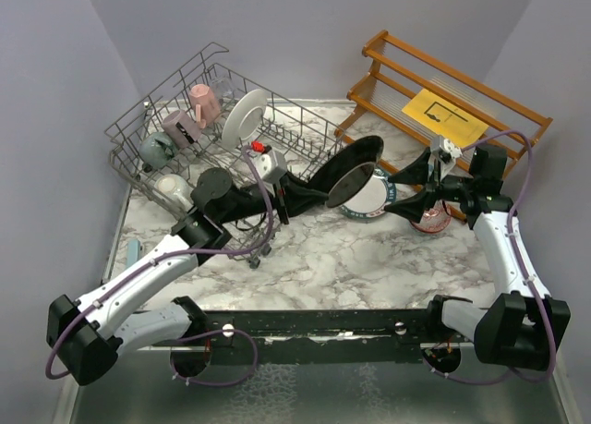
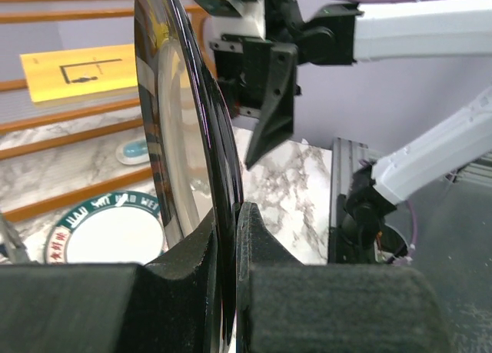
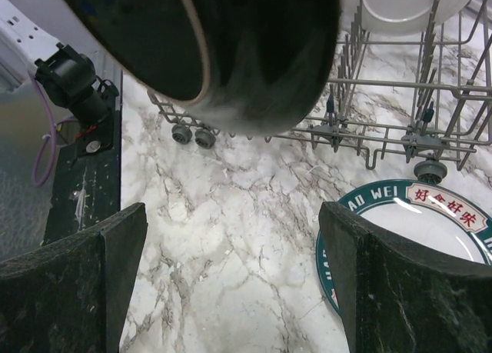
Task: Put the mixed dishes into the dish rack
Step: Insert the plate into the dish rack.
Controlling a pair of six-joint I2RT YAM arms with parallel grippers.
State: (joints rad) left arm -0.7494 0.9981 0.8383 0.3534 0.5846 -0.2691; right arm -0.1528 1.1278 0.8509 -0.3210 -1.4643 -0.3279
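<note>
The robot's left gripper should next move outward and to the left in the top view, then down to release, since the rack gap beside the white plate [image 1: 245, 117] is outward of the gripper.
The dish rack [image 1: 300, 133] stands at the back left and holds pink [image 1: 205, 101], mauve [image 1: 177, 127], grey-teal [image 1: 157, 150] and cream [image 1: 173, 188] mugs and an upright white plate [image 1: 245, 117]. My left gripper [image 1: 319, 191] is shut on the rim of a glossy black plate [image 1: 351, 170], held tilted above the table; it shows edge-on in the left wrist view [image 2: 184, 138] between my fingers [image 2: 231, 214]. My right gripper [image 1: 406, 188] is open and empty, just right of that plate [image 3: 207, 45]. A dark-rimmed plate with red characters [image 1: 369, 200] lies on the table under both grippers.
An orange-brown wooden shelf [image 1: 443, 82] with a yellow sheet [image 1: 443, 115] stands at the back right. A red patterned bowl [image 1: 432, 223] sits under the right wrist. The rack's wheels [image 3: 192, 134] and wire edge [image 3: 400, 114] are close ahead of the right gripper [image 3: 231, 284].
</note>
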